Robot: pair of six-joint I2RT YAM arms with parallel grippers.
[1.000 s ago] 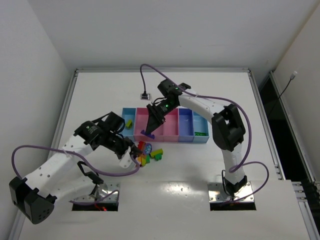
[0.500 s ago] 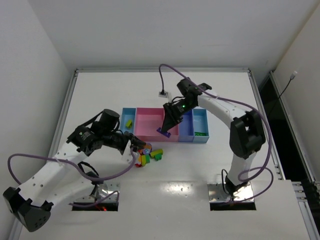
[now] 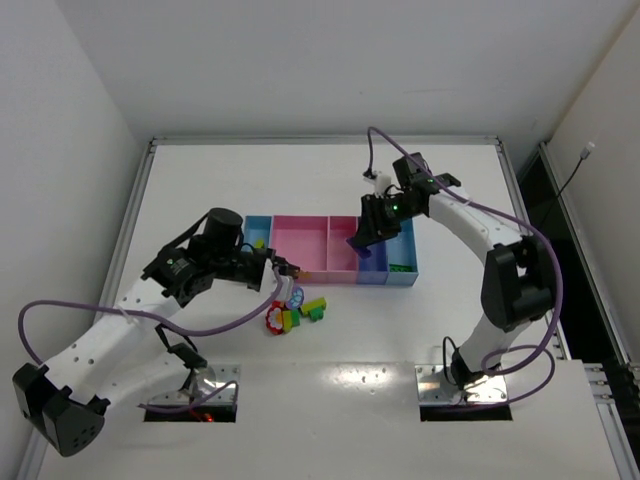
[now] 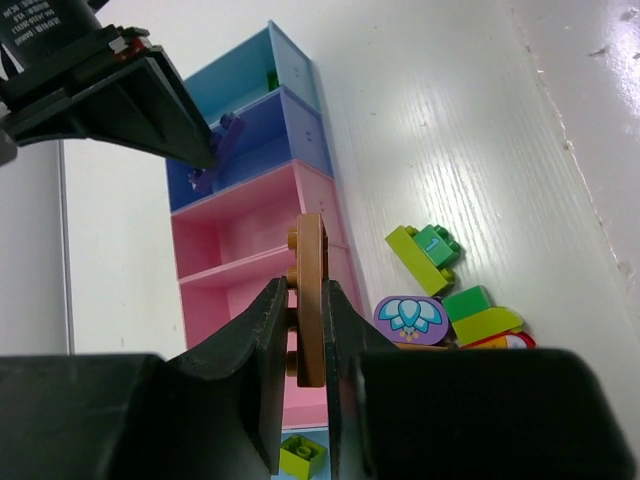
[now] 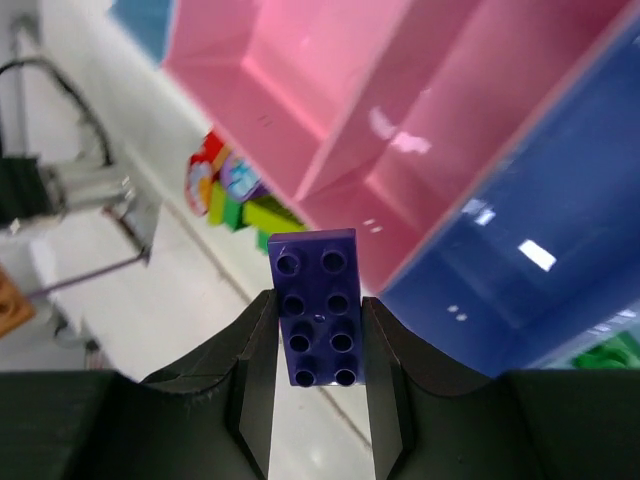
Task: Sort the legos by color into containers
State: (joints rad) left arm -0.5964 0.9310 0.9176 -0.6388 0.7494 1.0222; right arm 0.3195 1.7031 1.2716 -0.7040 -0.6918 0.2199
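I will next carry the purple lego to my right gripper's right in the top view, clear of the periwinkle bin's edge, and release it, because the middle of the bin is that way.
My left gripper (image 3: 284, 267) is shut on a flat orange lego (image 4: 308, 290), held on edge above the front wall of the pink bins (image 4: 230, 270). My right gripper (image 3: 362, 240) is shut on a dark purple lego (image 5: 318, 305), which hangs over the edge of the periwinkle bin (image 5: 560, 230), beside the narrow pink bin (image 3: 342, 245). The purple lego also shows in the left wrist view (image 4: 222, 140). Loose legos (image 3: 296, 308) lie in front of the bins: a purple oval (image 4: 410, 313), lime and green bricks (image 4: 425, 255), a red piece (image 3: 274, 318).
The row of five bins (image 3: 300, 240) lies across the middle of the table. A lime lego (image 3: 257, 245) lies in the left light blue bin, a green one (image 3: 400, 267) in the right light blue bin. Purple cables loop from both arms.
My right gripper has carried the purple lego rightward from the wide pink bin to the periwinkle bin. My left gripper has risen from the loose pile with the orange lego toward the bins.
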